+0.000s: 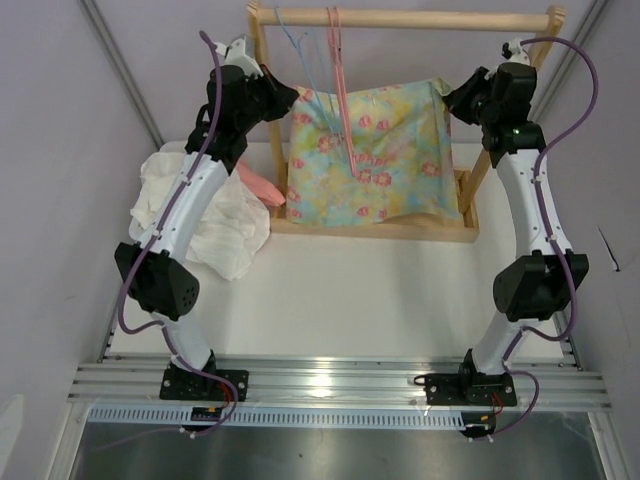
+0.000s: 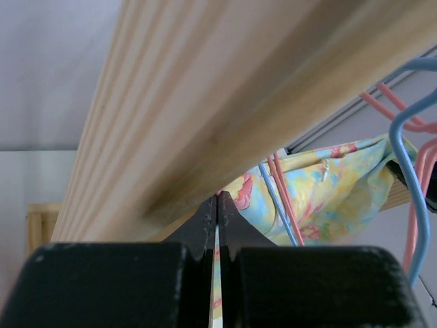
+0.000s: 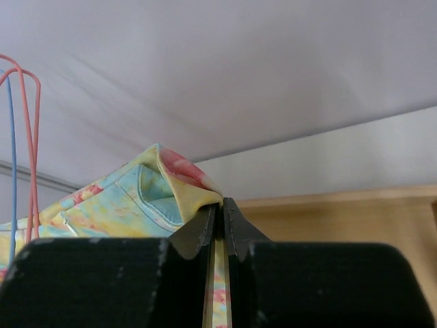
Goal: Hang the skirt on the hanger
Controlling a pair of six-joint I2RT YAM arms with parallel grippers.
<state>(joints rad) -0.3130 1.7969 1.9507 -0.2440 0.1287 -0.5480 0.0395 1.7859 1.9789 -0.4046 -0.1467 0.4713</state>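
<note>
Clear tabletop with room for the skirt (image 1: 370, 155) lies below and back. My right gripper will bring the skirt's corner back and down there next and release it.
The skirt (image 1: 370, 155), yellow and light blue with pink flowers, hangs stretched between my two grippers in front of the wooden rack. My left gripper (image 1: 296, 97) is shut on its upper left corner and my right gripper (image 1: 445, 95) on its upper right corner. The light blue hanger (image 1: 300, 45) hangs by its hook from the rail, above the skirt's left part. In the left wrist view my gripper (image 2: 217, 201) pinches the skirt (image 2: 334, 184) just beside the rack's left post, with the blue hanger (image 2: 410, 171) to the right. In the right wrist view my gripper (image 3: 220, 205) pinches a skirt (image 3: 123, 198) fold, with the blue hanger (image 3: 12, 157) at far left.
A pink hanger (image 1: 338, 70) hangs beside the blue one and lies across the skirt's front. The wooden rail (image 1: 420, 18) tops the rack and its base frame (image 1: 380, 228) sits on the table. A white cloth (image 1: 225, 225) and a salmon garment (image 1: 258, 185) lie at the left.
</note>
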